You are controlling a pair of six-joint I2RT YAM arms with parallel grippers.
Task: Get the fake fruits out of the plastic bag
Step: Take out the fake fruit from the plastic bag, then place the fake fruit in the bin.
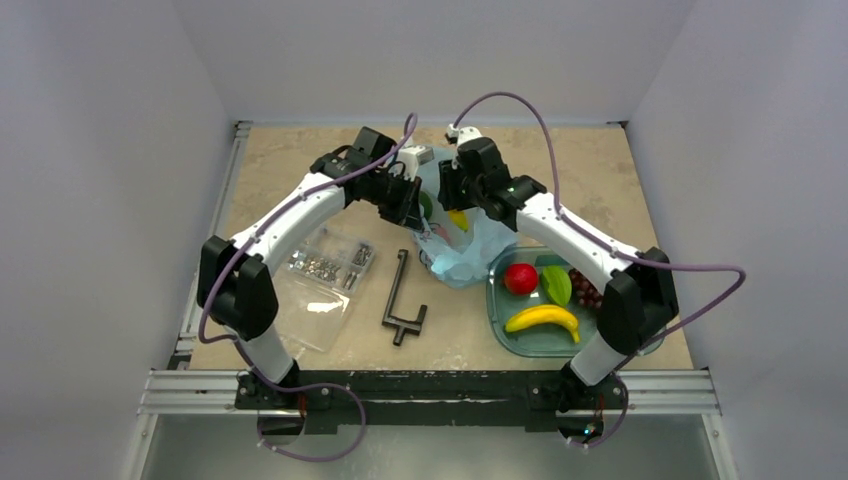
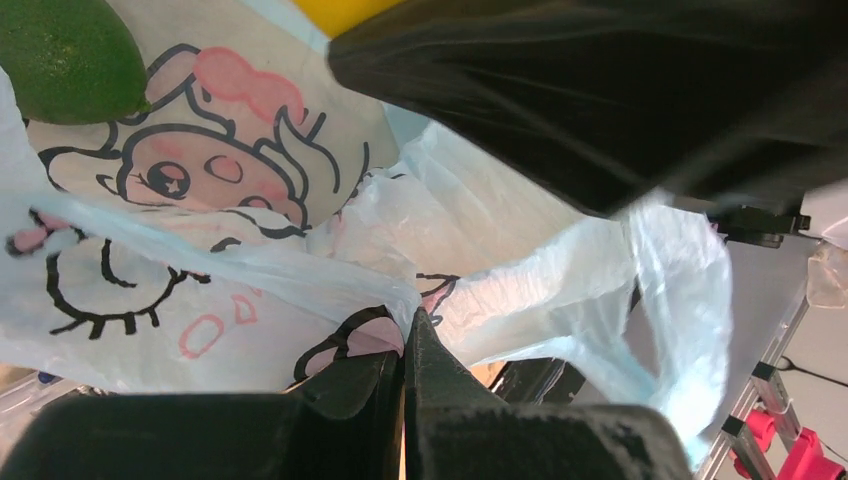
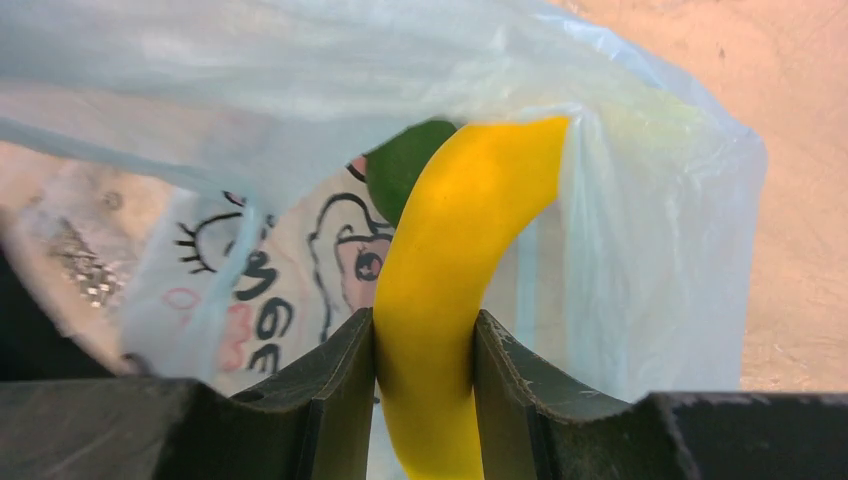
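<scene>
My right gripper should lift the banana from the bag, swing back, lower and release it onto the dark grapes (image 1: pixel 584 288), as other fruits are already in the tray.
The light-blue plastic bag (image 1: pixel 462 255) with a cartoon print lies mid-table. My left gripper (image 1: pixel 410 208) is shut on the bag's film (image 2: pixel 300 270) at its left rim and holds the mouth up. My right gripper (image 1: pixel 458 205) reaches into the mouth and is shut on a yellow banana (image 3: pixel 450 260); the banana also shows in the top view (image 1: pixel 459 219). A green fruit (image 3: pixel 400 165) lies inside the bag behind the banana, and it shows in the left wrist view (image 2: pixel 65 55). A red apple (image 1: pixel 520 278), a green piece (image 1: pixel 557 285), dark grapes (image 1: pixel 584 288) and a second banana (image 1: pixel 542 318) lie in the tray.
A green translucent tray (image 1: pixel 510 335) sits right of the bag. A black metal tool (image 1: pixel 402 298) lies left of the bag. An open clear plastic box of metal screws (image 1: pixel 325 280) lies further left.
</scene>
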